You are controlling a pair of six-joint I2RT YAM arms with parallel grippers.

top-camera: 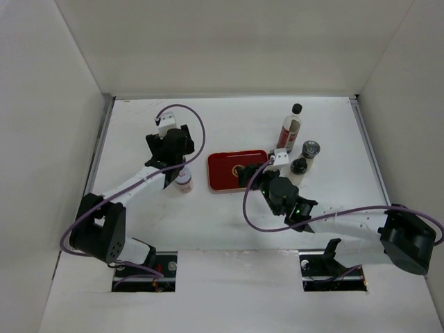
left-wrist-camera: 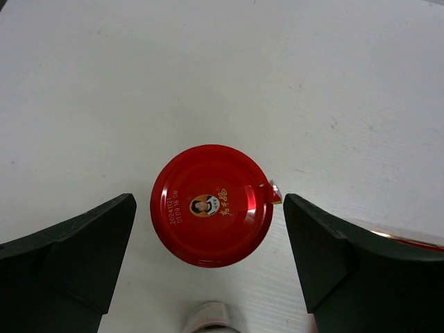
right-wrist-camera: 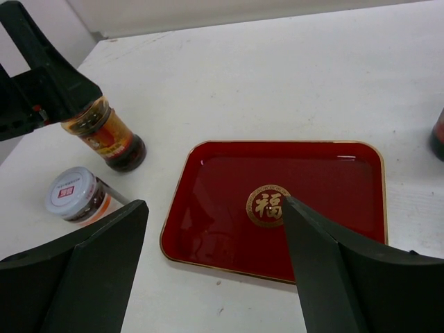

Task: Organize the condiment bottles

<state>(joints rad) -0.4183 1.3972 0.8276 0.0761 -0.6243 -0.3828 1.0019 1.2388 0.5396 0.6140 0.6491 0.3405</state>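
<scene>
The short jar's red lid (left-wrist-camera: 211, 206) already sits between the left gripper's two open fingers, so the gripper needs to lower around it next and close.
The short red-lidded jar (left-wrist-camera: 211, 205) stands on the white table between the fingers of my left gripper (left-wrist-camera: 209, 201), which is open, with a gap on each side of the lid. In the right wrist view its amber body (right-wrist-camera: 107, 139) shows under that gripper. The silver-grey-lidded jar (top-camera: 183, 179) stands just next to it, also in the right wrist view (right-wrist-camera: 73, 194). The tall slim black-capped bottle (top-camera: 289, 128) and a small pale dark-capped bottle (top-camera: 305, 156) stand right of the tray. My right gripper (right-wrist-camera: 215, 203) is open and empty over the tray's near edge.
The flat red tray with a gold emblem (right-wrist-camera: 326, 180) lies mid-table (top-camera: 222, 182), with nothing on it. White walls close in the table at the left, back and right. A dark bottle base (right-wrist-camera: 438, 135) shows at the right edge of the right wrist view.
</scene>
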